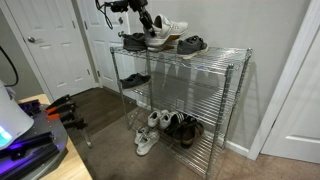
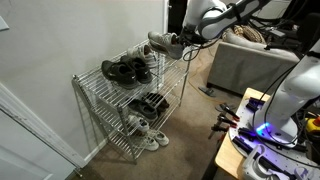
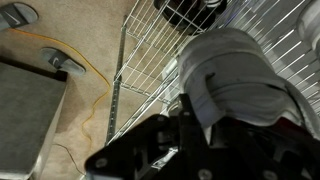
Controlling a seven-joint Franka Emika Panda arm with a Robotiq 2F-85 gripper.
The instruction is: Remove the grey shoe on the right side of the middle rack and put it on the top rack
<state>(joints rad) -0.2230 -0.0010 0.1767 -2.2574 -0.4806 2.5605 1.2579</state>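
Note:
I will lower my gripper, still higher than the dark shoes, between them onto the top rack and release the grey shoe.
The grey shoe is pale grey-white with a thick white sole. It is in my gripper just over the top rack of the chrome wire shelving. It also shows in an exterior view at the rack's far end, with the gripper on its right. In the wrist view the shoe fills the right side, the gripper's dark fingers are shut on it, and the top rack lies beneath. I cannot tell whether its sole touches the wire. The middle rack is bare on its right side.
Dark shoes and another pale grey-white shoe sit on the top rack. A black shoe is on the middle rack's left. White sneakers and brown shoes are at the bottom. A couch and a desk stand nearby.

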